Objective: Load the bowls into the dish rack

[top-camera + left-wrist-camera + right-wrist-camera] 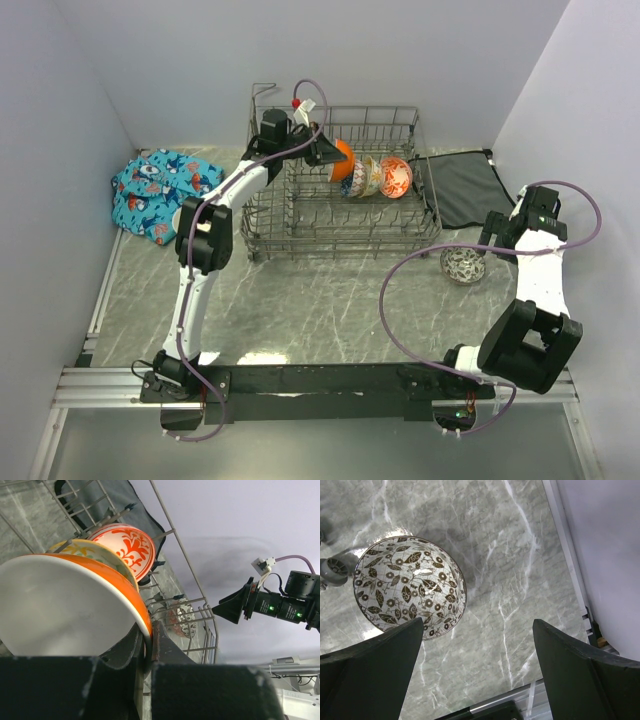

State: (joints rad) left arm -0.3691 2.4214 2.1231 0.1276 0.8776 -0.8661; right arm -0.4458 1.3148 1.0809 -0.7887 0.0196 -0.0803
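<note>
The left gripper lowers the orange bowl on edge into the wire rack next, beside the row of standing bowls.
My left gripper (327, 152) (148, 630) is shut on the rim of an orange bowl with a white inside (343, 160) (60, 610), held on edge inside the grey wire dish rack (345, 243). Right beside it in the rack stand a cream bowl with orange leaves (95, 552) and an orange-red patterned bowl (396, 176) (127, 545). A black-and-white patterned bowl (463, 265) (410, 587) sits upright on the table to the right of the rack. My right gripper (495, 235) (479, 625) hovers open just above and beside it, touching nothing.
A dark grey mat (465, 188) lies behind the right arm. A blue patterned cloth (150, 190) is bunched at the far left. Walls close in the table on three sides, and a metal rail (330, 385) runs along the near edge.
</note>
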